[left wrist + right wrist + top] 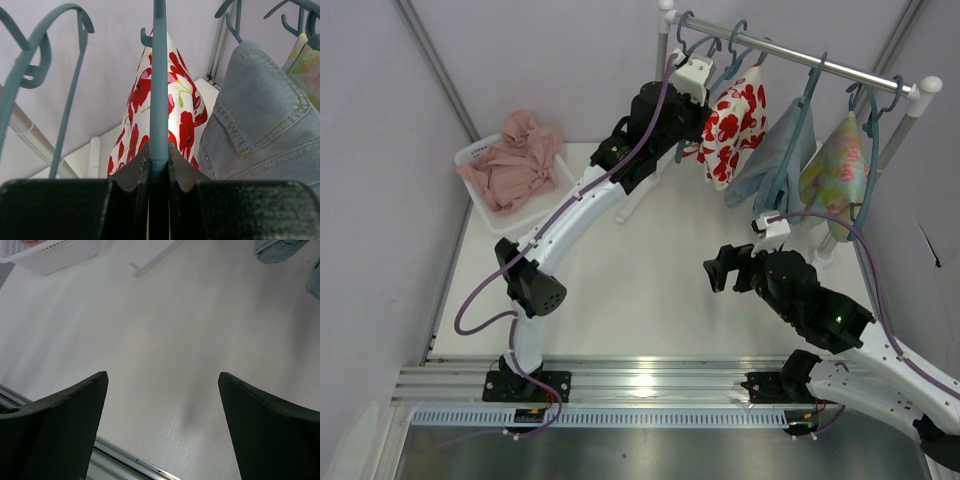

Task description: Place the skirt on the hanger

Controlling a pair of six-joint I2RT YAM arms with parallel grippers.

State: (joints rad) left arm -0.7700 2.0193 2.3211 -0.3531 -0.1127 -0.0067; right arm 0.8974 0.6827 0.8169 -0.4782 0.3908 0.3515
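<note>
The hanger [736, 45] should slide with my left gripper along the bar it hangs on toward the denim garment, and my left gripper should then open there.
The skirt [735, 125], white with red flowers, hangs on the teal hanger [736, 45] at the left part of the rail. In the left wrist view the hanger [159, 100] runs straight up from my jaws with the skirt [185, 120] draped over it behind. My left gripper [693, 122] is raised to the rail and is shut on the hanger's bar [159, 160]. My right gripper [716, 270] hovers well above the table, open and empty, with only bare table between its jaws in the right wrist view [162, 382].
The silver rail [800, 58] also carries a denim garment [775, 160], a pale green flowered garment [835, 165] and empty teal hangers [685, 30]. A white basket [470, 155] with pink cloth [515, 160] stands at the back left. The rack's white foot [150, 260] lies on the table.
</note>
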